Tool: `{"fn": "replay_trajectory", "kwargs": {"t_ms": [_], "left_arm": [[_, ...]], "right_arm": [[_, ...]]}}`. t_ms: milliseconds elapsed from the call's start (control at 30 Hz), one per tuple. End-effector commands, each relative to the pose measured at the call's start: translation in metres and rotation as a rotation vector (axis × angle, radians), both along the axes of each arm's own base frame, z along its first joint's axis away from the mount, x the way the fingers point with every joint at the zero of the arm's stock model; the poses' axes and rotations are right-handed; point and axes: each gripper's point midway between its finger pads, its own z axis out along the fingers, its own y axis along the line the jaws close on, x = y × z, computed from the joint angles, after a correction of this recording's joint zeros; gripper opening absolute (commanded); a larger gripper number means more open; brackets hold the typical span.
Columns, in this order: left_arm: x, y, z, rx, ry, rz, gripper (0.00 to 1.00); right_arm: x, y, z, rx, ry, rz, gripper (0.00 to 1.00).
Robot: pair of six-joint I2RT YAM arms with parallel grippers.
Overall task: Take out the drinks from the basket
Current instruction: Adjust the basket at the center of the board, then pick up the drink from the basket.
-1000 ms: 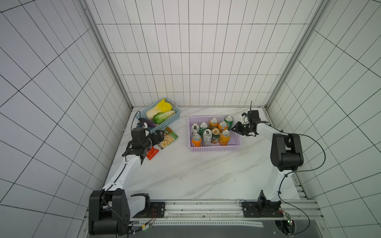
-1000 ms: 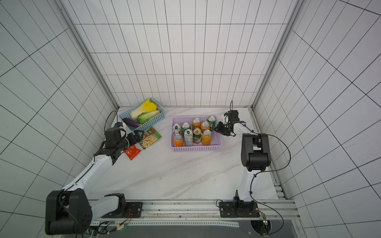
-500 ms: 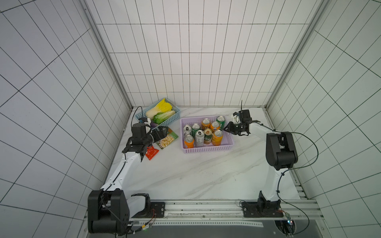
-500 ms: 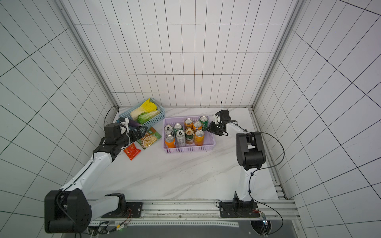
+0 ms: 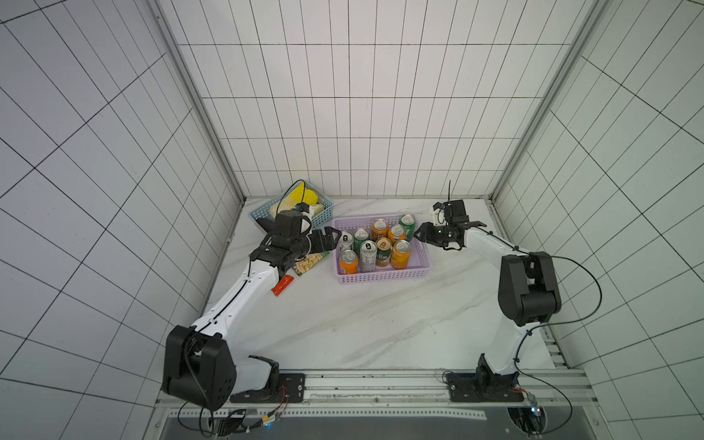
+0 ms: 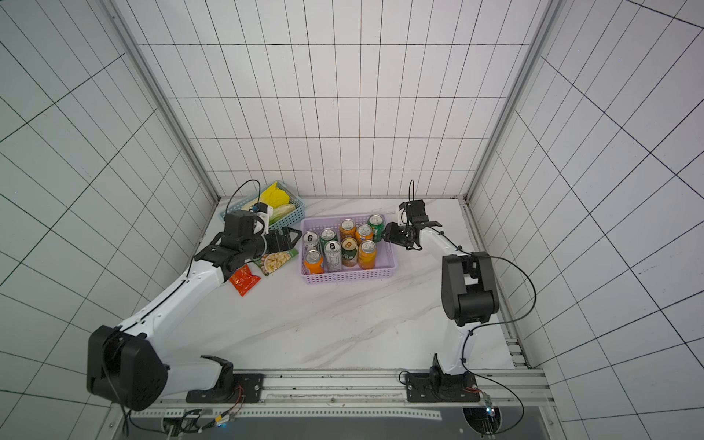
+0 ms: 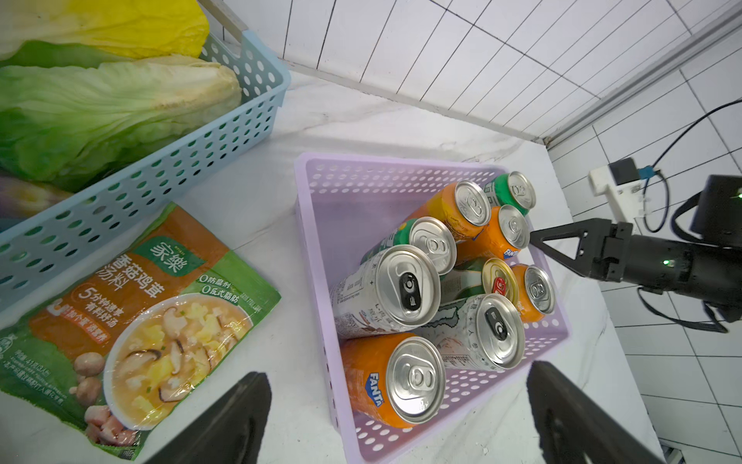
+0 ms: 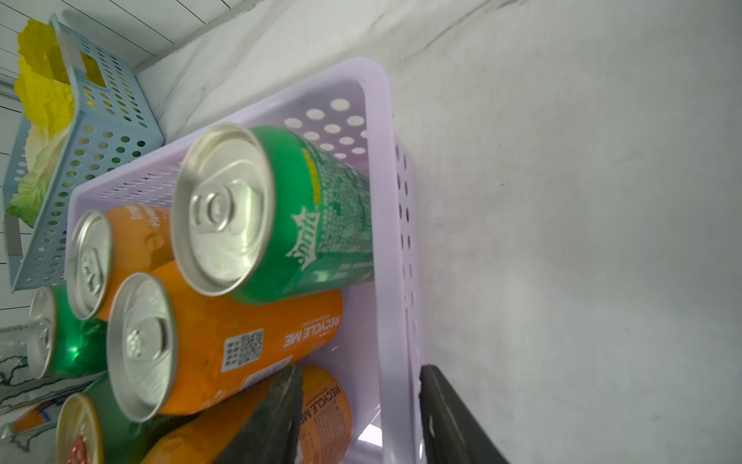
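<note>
I will next move my left gripper over the basket's rim and down around the silver-white can's lid end (image 5: 346, 239) (image 7: 403, 289). It sticks up below my fingers, just inside the basket's rim.
The lilac basket (image 5: 381, 277) (image 6: 350, 280) stands on the marble top toward the back. Several drinks stand upright in it: orange cans (image 5: 348, 262) (image 7: 395, 381), slim silver-white cans (image 5: 367, 256), green cans (image 5: 407, 224) (image 8: 281, 217) and a green-and-gold one (image 5: 383, 252). My right gripper (image 5: 419, 234) (image 8: 361, 371) is open at the basket's right wall (image 8: 395, 281), one finger inside by an orange can (image 8: 325, 405) and one outside. My left gripper (image 5: 329, 240) (image 7: 395, 373) stands wide open just left of the basket, holding nothing.
A blue lattice basket (image 5: 324, 218) with cabbage sits at the back left. A green soup packet (image 6: 276, 261) and a red sachet (image 6: 244, 280) lie under my left arm. Tiled walls close the back and both sides.
The right gripper pulled the basket a little leftward, then opened off its wall. The left gripper moved right, up to the basket's left side.
</note>
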Motion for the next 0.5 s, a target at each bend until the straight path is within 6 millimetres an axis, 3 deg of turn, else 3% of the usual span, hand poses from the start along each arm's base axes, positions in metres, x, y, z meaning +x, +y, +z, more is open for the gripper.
{"fn": "replay_trajectory", "kwargs": {"t_ms": [0,167,200,233,467], "left_arm": [[0.001,-0.005,-0.013,0.163,0.024,-0.026,0.98],[0.012,-0.021,-0.023,0.273,0.044,-0.065,0.98],[0.015,-0.024,-0.025,0.288,0.047,-0.073,0.98],[0.018,-0.025,-0.027,0.304,0.051,-0.075,0.98],[0.035,-0.032,-0.043,0.387,0.088,-0.107,0.97]], "right_arm": [[-0.011,-0.034,0.022,-0.08,-0.051,-0.06,0.6],[-0.041,-0.067,0.05,-0.142,-0.113,-0.126,0.74],[-0.048,-0.071,0.054,-0.146,-0.126,-0.137,0.86],[-0.055,-0.074,0.057,-0.149,-0.133,-0.145,0.91],[-0.099,-0.082,0.069,-0.122,-0.167,-0.167,0.95]]}}
